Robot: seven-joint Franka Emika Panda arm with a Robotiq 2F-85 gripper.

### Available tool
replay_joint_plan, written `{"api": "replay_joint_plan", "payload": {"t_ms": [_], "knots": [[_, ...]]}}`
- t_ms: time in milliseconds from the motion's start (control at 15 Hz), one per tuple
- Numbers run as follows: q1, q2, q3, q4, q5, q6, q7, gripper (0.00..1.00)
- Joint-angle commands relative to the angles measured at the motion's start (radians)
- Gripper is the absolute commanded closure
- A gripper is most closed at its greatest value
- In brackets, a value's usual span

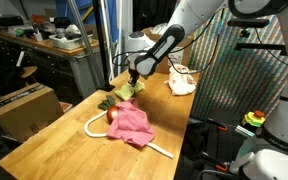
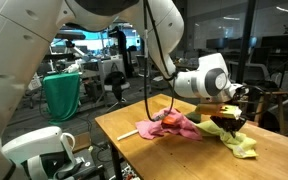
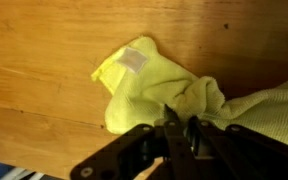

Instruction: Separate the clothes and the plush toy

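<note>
The robot's gripper will rise, carry the fold toward the table's far end, then release it there from a little above the table, because the cloth lies close beside the plush toy.
A yellow-green cloth (image 1: 127, 93) lies on the wooden table (image 1: 64, 150) next to a pink cloth (image 1: 132, 123). A small red plush toy (image 1: 112, 115) sits between them, partly under the pink cloth. In an exterior view the yellow-green cloth (image 2: 240, 141) is at the table's end, with the pink cloth (image 2: 179, 127) and the plush toy (image 2: 170, 117) beside it. My gripper (image 1: 132, 76) is down on the yellow-green cloth. In the wrist view my gripper (image 3: 182, 135) is shut on a fold of the yellow-green cloth (image 3: 159, 90).
A white curved strap or hanger (image 1: 92, 125) runs out from under the pink cloth. A white cloth (image 1: 181, 83) lies at the table's far end. A cardboard box (image 1: 24, 105) stands beside the table and a patterned screen (image 1: 234, 80) stands on the opposite side.
</note>
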Motion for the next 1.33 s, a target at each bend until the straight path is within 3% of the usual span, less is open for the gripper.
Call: {"api": "replay_joint_plan", "payload": {"t_ms": [0, 333, 733, 1067, 1267], "knots": [[0.075, 0.001, -0.126, -0.002, -0.120, 0.069, 0.155, 0.95], [0.162, 0.028, -0.310, 0.018, -0.254, 0.124, 0.409, 0.95], [0.212, 0.042, -0.444, 0.032, -0.332, 0.098, 0.608, 0.95], [0.203, 0.043, -0.473, 0.044, -0.339, 0.095, 0.718, 0.95], [0.150, 0.030, -0.408, 0.045, -0.282, 0.121, 0.711, 0.95]]}}
